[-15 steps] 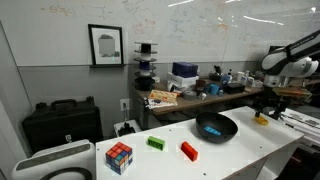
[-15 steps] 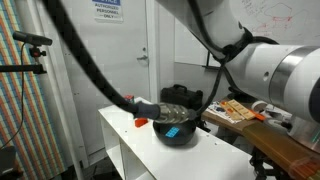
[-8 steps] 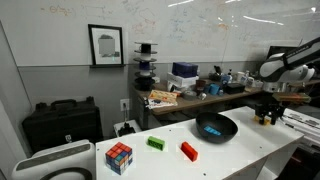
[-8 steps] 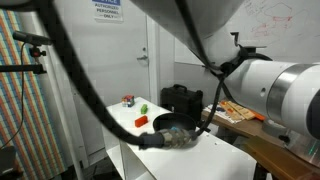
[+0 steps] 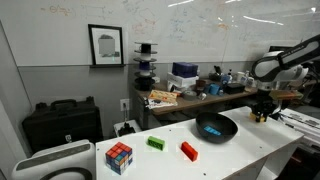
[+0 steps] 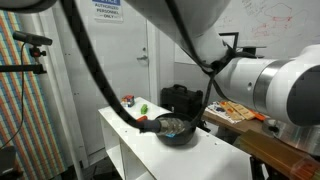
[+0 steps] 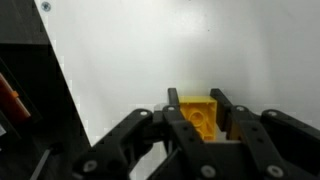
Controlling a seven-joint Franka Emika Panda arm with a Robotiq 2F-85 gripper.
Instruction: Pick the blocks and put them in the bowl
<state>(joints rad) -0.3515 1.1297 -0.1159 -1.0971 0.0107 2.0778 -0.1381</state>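
Observation:
My gripper brings the yellow block up off the tabletop next, then across over the black bowl (image 5: 216, 127), high enough to clear the raised rim, and releases it.
In the wrist view a yellow block (image 7: 198, 114) sits between my gripper (image 7: 196, 97) fingers, which press on its two sides over the white tabletop. In an exterior view the gripper (image 5: 262, 110) is low at the table's far end, beyond the black bowl (image 5: 216, 127). A blue block (image 5: 213, 130) lies inside that bowl. The green block (image 5: 156, 143) and the red block (image 5: 189, 150) lie on the table on the bowl's other side. The bowl (image 6: 179, 128), the red block (image 6: 127, 99) and the green block (image 6: 144, 107) also show in an exterior view.
A multicoloured puzzle cube (image 5: 119, 157) stands near the table's other end. A black case (image 5: 62, 122) sits behind the table, and a cluttered wooden desk (image 5: 190, 98) runs along the back wall. The arm (image 6: 262, 90) fills much of an exterior view.
The gripper has come down over the yellow block and its jaws have closed from wide open onto the block's sides.

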